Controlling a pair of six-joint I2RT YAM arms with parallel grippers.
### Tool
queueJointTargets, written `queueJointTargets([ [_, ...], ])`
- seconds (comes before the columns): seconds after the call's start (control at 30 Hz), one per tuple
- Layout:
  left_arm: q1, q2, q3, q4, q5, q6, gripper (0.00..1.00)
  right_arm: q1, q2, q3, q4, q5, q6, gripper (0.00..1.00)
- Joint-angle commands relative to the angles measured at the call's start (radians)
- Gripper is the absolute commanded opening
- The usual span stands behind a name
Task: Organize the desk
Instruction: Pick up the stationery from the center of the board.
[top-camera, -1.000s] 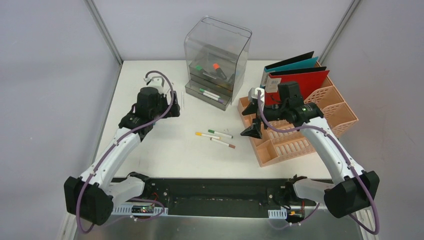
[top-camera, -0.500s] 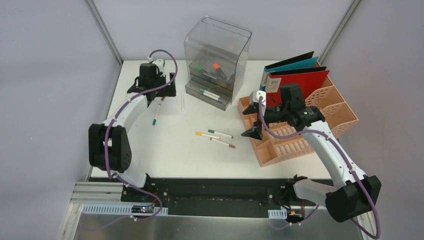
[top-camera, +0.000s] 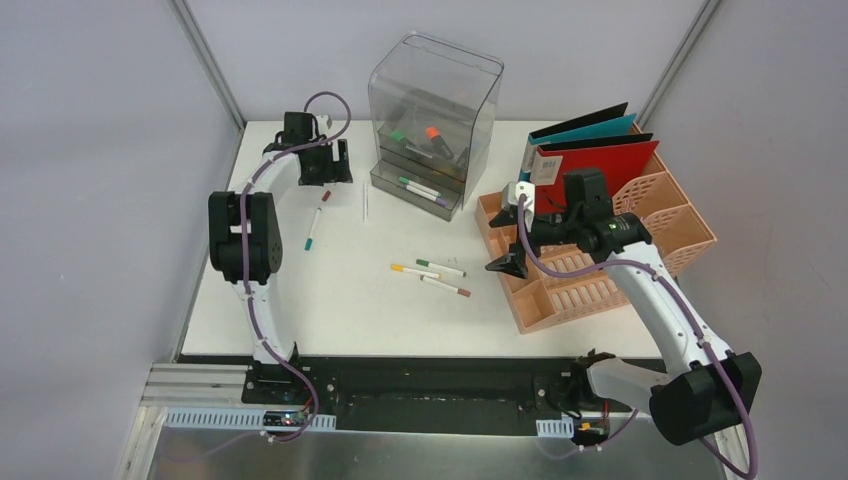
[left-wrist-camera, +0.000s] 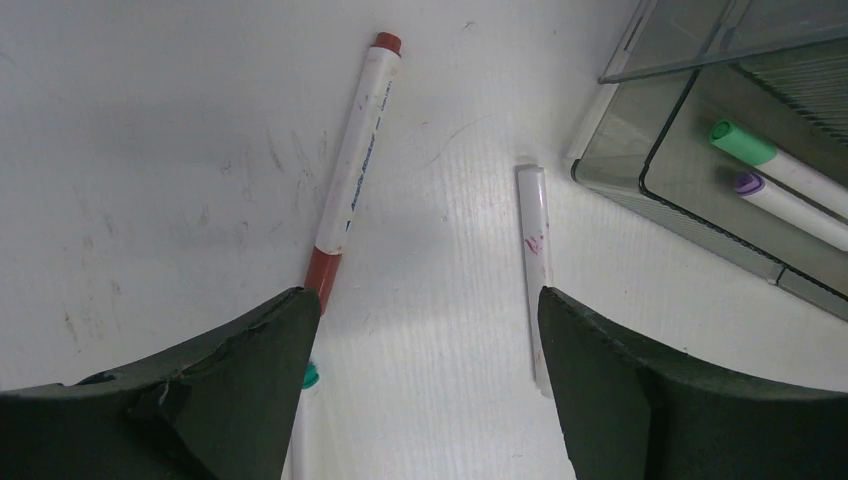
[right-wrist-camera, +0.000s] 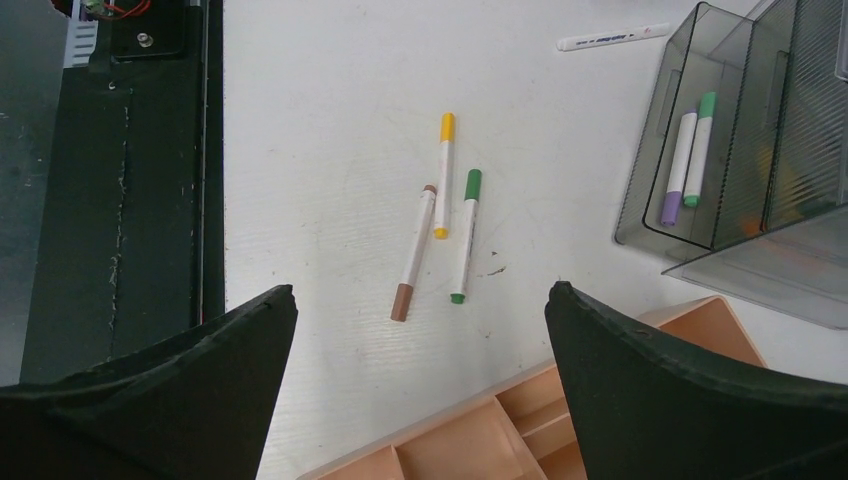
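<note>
My left gripper is off-centre, with the red-capped marker's body (left-wrist-camera: 343, 198) toward one finger, so next it should move down and left in the wrist view onto it.
The white desk (top-camera: 330, 300) carries loose pens. My left gripper (top-camera: 327, 176) hangs open at the far left, beside the clear grey drawer box (top-camera: 432, 120). In the left wrist view its empty jaws (left-wrist-camera: 425, 298) straddle bare desk between a red-capped marker (left-wrist-camera: 355, 160) and a white pen (left-wrist-camera: 535, 255); a teal cap (left-wrist-camera: 311, 376) peeks by the left finger. My right gripper (top-camera: 512, 232) stands open and empty over the peach rack's (top-camera: 600, 285) left end. Yellow (right-wrist-camera: 444, 170), green (right-wrist-camera: 465, 235) and brown (right-wrist-camera: 415, 255) pens lie mid-desk.
The box's open bottom tray holds a green (left-wrist-camera: 770, 155) and a purple marker (left-wrist-camera: 790, 205). Red (top-camera: 600, 165) and teal folders (top-camera: 585, 128) stand in the rack's back slots. A teal marker (top-camera: 311, 230) lies near the left edge. Grey walls frame the desk.
My left arm has stretched toward the far left corner, uncovering the red-capped and teal markers. The right arm has barely shifted. No pen has moved.
</note>
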Motion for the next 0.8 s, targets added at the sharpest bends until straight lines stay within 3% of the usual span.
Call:
queueJointTargets([
  [0.0, -0.006, 0.032, 0.112, -0.072, 0.058, 0.001, 0.83, -0.008, -0.015, 0.004, 0.019, -0.013, -0.043, 0.99],
  [0.3, -0.018, 0.128, 0.267, -0.205, 0.037, 0.075, 0.92, -0.007, 0.004, 0.013, -0.015, -0.028, -0.078, 0.99],
  [0.57, -0.041, 0.221, 0.369, -0.314, -0.029, 0.166, 0.89, -0.008, 0.013, 0.015, -0.028, -0.026, -0.09, 0.99],
  [0.77, -0.05, 0.292, 0.451, -0.389, -0.058, 0.211, 0.79, -0.008, 0.019, 0.017, -0.036, -0.02, -0.099, 0.99],
])
